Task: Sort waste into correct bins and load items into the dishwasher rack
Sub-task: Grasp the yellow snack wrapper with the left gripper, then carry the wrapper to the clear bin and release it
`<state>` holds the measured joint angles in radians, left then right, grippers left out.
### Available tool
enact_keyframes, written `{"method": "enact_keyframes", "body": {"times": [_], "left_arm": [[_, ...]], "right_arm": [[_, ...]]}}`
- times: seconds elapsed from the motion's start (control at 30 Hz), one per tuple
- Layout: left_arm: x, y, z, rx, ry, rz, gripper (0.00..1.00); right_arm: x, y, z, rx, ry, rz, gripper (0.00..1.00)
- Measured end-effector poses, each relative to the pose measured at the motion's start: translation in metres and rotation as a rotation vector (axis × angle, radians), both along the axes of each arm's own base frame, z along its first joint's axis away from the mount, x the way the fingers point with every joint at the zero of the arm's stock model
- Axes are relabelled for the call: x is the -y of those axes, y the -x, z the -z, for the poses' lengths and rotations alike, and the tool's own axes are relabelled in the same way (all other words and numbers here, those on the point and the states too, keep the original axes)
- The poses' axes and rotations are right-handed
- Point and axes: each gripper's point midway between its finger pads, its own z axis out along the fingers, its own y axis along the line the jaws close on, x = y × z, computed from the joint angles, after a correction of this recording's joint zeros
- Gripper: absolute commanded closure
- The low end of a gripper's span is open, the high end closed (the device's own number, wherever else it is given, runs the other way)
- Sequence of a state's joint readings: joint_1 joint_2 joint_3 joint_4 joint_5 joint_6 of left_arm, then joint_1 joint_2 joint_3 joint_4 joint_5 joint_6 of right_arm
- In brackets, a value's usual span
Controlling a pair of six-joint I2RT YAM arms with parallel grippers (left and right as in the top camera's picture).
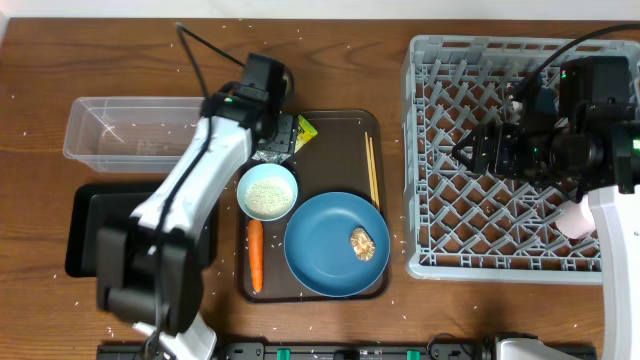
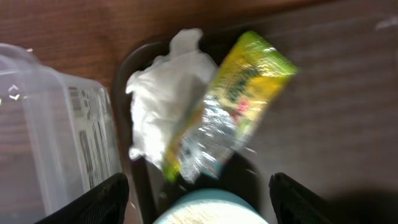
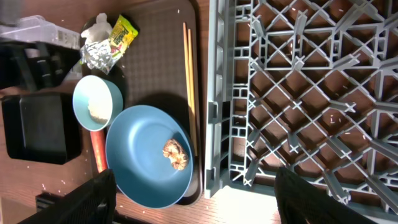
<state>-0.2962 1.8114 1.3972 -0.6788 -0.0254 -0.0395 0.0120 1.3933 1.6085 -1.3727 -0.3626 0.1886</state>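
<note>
My left gripper comes down outward to the tray next, around the yellow-green wrapper's silvery end beside the bowl, since that end lies nearest my fingers.
My left gripper [image 1: 274,142] hangs open over the back left corner of the brown serving tray [image 1: 340,130]. Just ahead of it lie the crumpled white tissue [image 2: 163,102] and the yellow-green wrapper [image 2: 236,102]. Its fingers [image 2: 96,202] hang above and behind the light blue bowl of rice [image 2: 208,210] without touching it. The blue plate [image 1: 325,255] carries the brown food lump [image 1: 362,243]. A carrot [image 1: 255,255] lies left of the plate, and the chopsticks [image 1: 372,170] lie on the tray's right. My right gripper [image 1: 468,150] is open and empty above the grey dishwasher rack [image 1: 500,265].
The clear tub [image 1: 125,128] stands at the back left, with the black tray [image 1: 85,225] in front of it, partly under my left arm. A pinkish cup [image 1: 573,218] sits at the rack's right side. Rice grains are scattered over the wooden table [image 1: 100,60].
</note>
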Motion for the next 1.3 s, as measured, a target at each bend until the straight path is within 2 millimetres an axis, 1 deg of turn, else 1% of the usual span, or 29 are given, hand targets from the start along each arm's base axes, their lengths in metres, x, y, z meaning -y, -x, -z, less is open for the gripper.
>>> {"method": "enact_keyframes", "body": {"times": [0.1, 0.13, 0.2, 0.23, 0.3, 0.33, 0.37, 0.4, 0.5, 0.6, 0.67, 0.73, 0.77, 0.83, 0.87, 0.93, 1.0, 1.03, 1.07, 1.1, 1.17, 1.23, 1.3], "left_arm": [[-0.004, -0.010, 0.021, -0.005, -0.054, 0.018, 0.28], [-0.005, -0.012, 0.026, -0.005, -0.063, 0.022, 0.30], [-0.006, -0.015, 0.034, -0.010, -0.080, 0.026, 0.44], [-0.007, -0.015, 0.039, -0.018, -0.089, 0.029, 0.53], [-0.008, -0.014, 0.045, -0.035, -0.102, 0.035, 0.64], [-0.009, -0.014, 0.047, -0.039, -0.106, 0.036, 0.72], [-0.009, -0.014, 0.048, -0.040, -0.108, 0.035, 0.81], [-0.010, -0.014, 0.048, -0.040, -0.112, 0.039, 0.93], [-0.010, -0.012, 0.048, -0.048, -0.118, 0.045, 0.94], [-0.007, -0.002, 0.050, -0.086, -0.094, 0.055, 0.94], [-0.004, 0.003, 0.046, -0.102, -0.073, 0.064, 0.94], [-0.002, 0.006, 0.034, -0.088, -0.052, 0.067, 0.94], [-0.001, 0.005, 0.024, -0.067, -0.041, 0.066, 0.94], [-0.002, 0.003, -0.004, -0.002, -0.017, 0.058, 0.94], [-0.005, 0.002, -0.022, 0.038, -0.007, 0.042, 0.94], [-0.021, 0.000, -0.058, 0.119, 0.003, -0.016, 0.94], [-0.043, 0.000, -0.085, 0.180, 0.008, -0.091, 0.94], [-0.057, 0.000, -0.095, 0.203, 0.012, -0.136, 0.94], [-0.070, -0.001, -0.102, 0.218, 0.012, -0.183, 0.94], [-0.088, -0.001, -0.106, 0.230, 0.019, -0.254, 0.94], [-0.117, -0.002, -0.104, 0.226, 0.042, -0.392, 0.94], [-0.144, 0.000, -0.093, 0.199, 0.073, -0.551, 0.94], [-0.167, 0.006, -0.076, 0.153, 0.099, -0.710, 0.94]], "right_arm": [[0.000, 0.000, 0.000, -0.002, -0.001, 0.004, 0.26], [0.000, 0.000, 0.000, -0.002, -0.001, 0.004, 0.25], [0.000, 0.000, 0.000, -0.002, -0.001, 0.005, 0.25], [0.000, 0.000, 0.000, -0.003, -0.002, 0.005, 0.25], [0.000, 0.000, 0.000, -0.003, -0.001, 0.006, 0.25], [0.000, 0.000, 0.000, -0.002, -0.002, 0.006, 0.25], [0.000, 0.000, 0.000, -0.003, -0.002, 0.006, 0.25], [0.000, 0.000, 0.000, -0.003, -0.002, 0.007, 0.25], [0.000, 0.000, 0.000, -0.004, -0.003, 0.008, 0.25], [0.000, 0.000, 0.000, -0.004, -0.003, 0.008, 0.25], [0.000, 0.000, 0.000, -0.004, -0.002, 0.008, 0.25], [0.000, 0.000, 0.000, -0.004, -0.003, 0.009, 0.25], [0.000, 0.000, 0.000, -0.004, -0.003, 0.009, 0.25], [0.000, 0.000, 0.000, -0.004, -0.003, 0.009, 0.25], [0.000, 0.000, 0.000, -0.004, -0.003, 0.008, 0.25], [0.000, 0.000, 0.000, -0.004, -0.003, 0.009, 0.25], [0.000, 0.000, 0.000, -0.005, -0.003, 0.009, 0.25], [0.000, 0.000, 0.000, -0.004, -0.003, 0.009, 0.25], [0.000, 0.000, 0.000, -0.005, -0.003, 0.009, 0.25], [0.000, 0.000, 0.000, -0.005, -0.003, 0.009, 0.25], [0.000, 0.000, 0.000, -0.005, -0.003, 0.011, 0.25], [0.000, 0.000, 0.000, -0.004, -0.003, 0.011, 0.24], [0.000, 0.000, 0.000, -0.005, -0.003, 0.011, 0.24]]}}
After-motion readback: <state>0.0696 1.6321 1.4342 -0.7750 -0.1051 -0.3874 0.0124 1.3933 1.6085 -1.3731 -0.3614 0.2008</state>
